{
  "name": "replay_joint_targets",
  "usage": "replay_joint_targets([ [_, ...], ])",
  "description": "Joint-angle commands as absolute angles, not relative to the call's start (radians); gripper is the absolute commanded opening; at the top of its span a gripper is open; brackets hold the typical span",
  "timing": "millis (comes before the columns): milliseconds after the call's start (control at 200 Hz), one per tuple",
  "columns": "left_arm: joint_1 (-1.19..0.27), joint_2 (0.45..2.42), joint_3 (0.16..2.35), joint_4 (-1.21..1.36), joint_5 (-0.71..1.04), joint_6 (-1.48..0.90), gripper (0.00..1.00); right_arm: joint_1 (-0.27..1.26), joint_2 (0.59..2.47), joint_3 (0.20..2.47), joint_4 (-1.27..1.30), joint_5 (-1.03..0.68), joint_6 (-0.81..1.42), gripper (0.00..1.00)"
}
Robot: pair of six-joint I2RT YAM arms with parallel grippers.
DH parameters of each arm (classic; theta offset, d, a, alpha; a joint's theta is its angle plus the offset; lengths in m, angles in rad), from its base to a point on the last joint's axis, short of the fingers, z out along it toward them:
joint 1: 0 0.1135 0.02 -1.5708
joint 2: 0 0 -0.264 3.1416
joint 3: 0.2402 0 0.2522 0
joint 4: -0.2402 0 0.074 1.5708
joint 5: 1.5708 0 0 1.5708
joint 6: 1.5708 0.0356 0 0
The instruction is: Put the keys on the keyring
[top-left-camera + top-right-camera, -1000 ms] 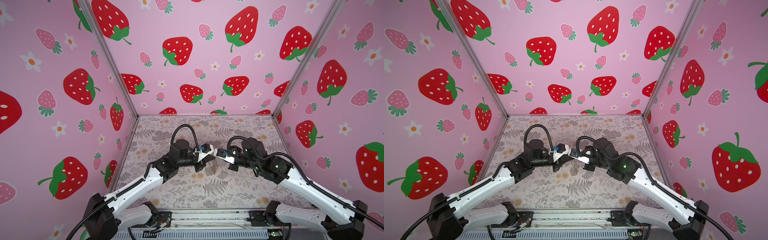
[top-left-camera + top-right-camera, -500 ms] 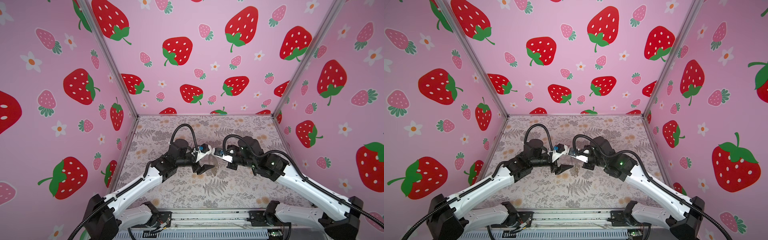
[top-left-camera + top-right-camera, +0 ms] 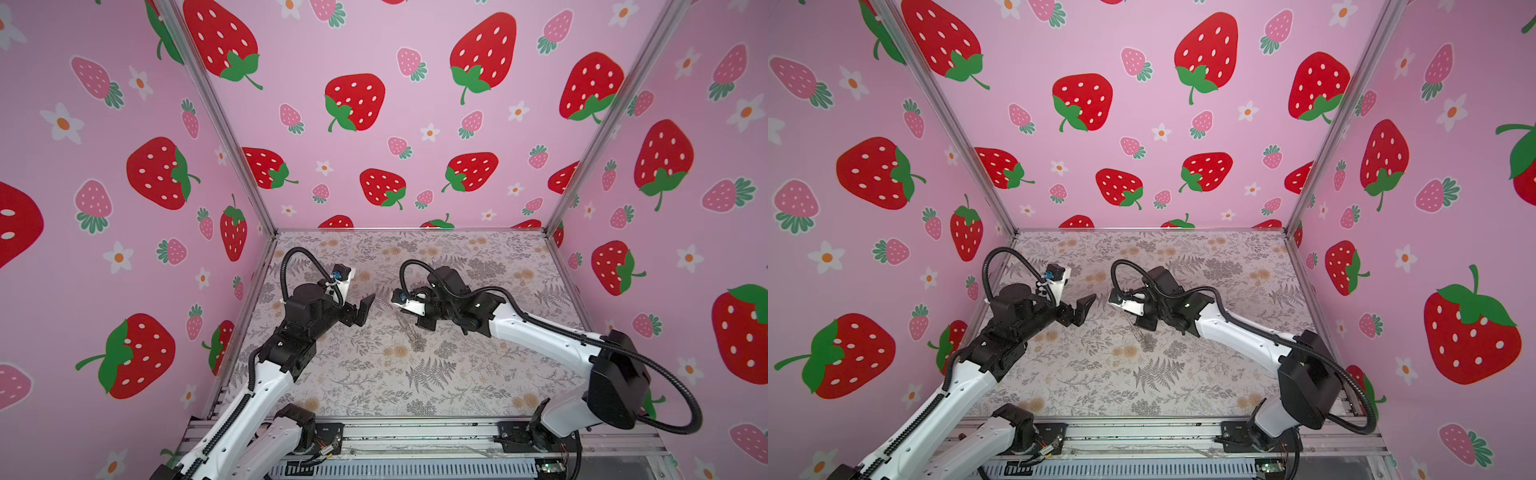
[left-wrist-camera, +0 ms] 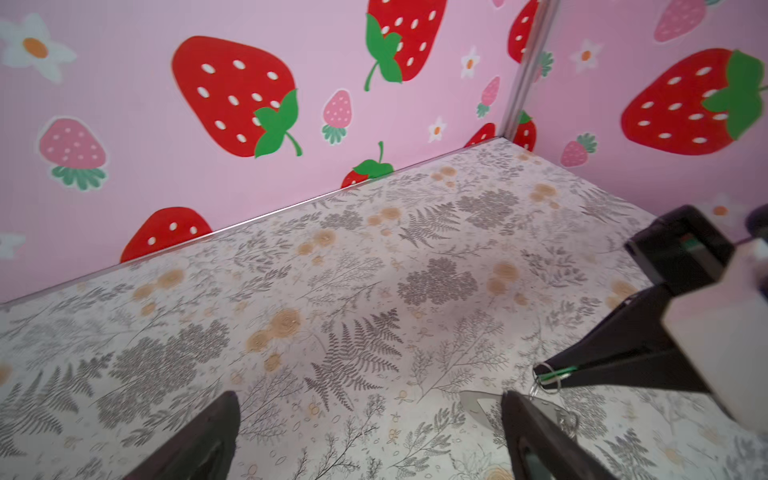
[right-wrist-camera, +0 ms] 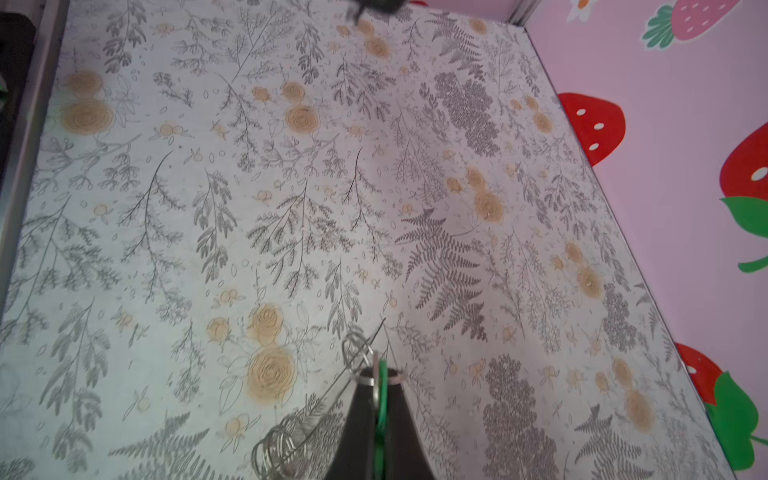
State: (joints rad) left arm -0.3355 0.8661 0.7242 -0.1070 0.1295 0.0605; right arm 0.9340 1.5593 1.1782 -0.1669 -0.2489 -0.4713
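The keys already hang from the green tag, so I need to lower my right gripper to the floral mat farther to the right next and release the tag there.
My right gripper (image 5: 379, 370) is shut on the edge of a bright green tag (image 5: 381, 390). From the tag hang small wire rings (image 5: 357, 349), a bunch of rings (image 5: 282, 449) and the thin silvery keys (image 3: 409, 328), just above the floral mat in both top views. My left gripper (image 3: 365, 309) stands open and empty a short way to the left of them. In the left wrist view part of a flat shiny plate (image 4: 478, 405) shows beside a left fingertip (image 4: 536, 440), under the right gripper (image 4: 544, 374). The keyring is in view.
The floral mat (image 3: 415, 374) covers the whole floor, closed in by pink strawberry walls (image 3: 374, 124) at the back and both sides. A metal rail (image 3: 415, 432) with both arm bases runs along the front edge.
The left gripper opened and drew back to the left, away from the right gripper. The right gripper shifted left, still shut, and the keys now hang from it alone.
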Motion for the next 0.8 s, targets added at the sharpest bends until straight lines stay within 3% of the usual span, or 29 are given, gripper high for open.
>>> replay_joint_targets([
  [0, -0.328, 0.876, 0.782, -0.175, -0.030, -0.011, 0.99, 0.940, 1.577, 1.242, -0.030, -0.330, -0.482, 0.00],
  [275, -0.326, 0.936, 0.773, -0.165, 0.006, -0.044, 0.99, 0.874, 1.643, 1.067, 0.039, -0.362, -0.403, 0.00],
  [795, -0.326, 1.075, 0.809, -0.183, -0.052, -0.030, 0.99, 0.741, 1.673, 0.934, -0.189, -0.113, -0.508, 0.01],
])
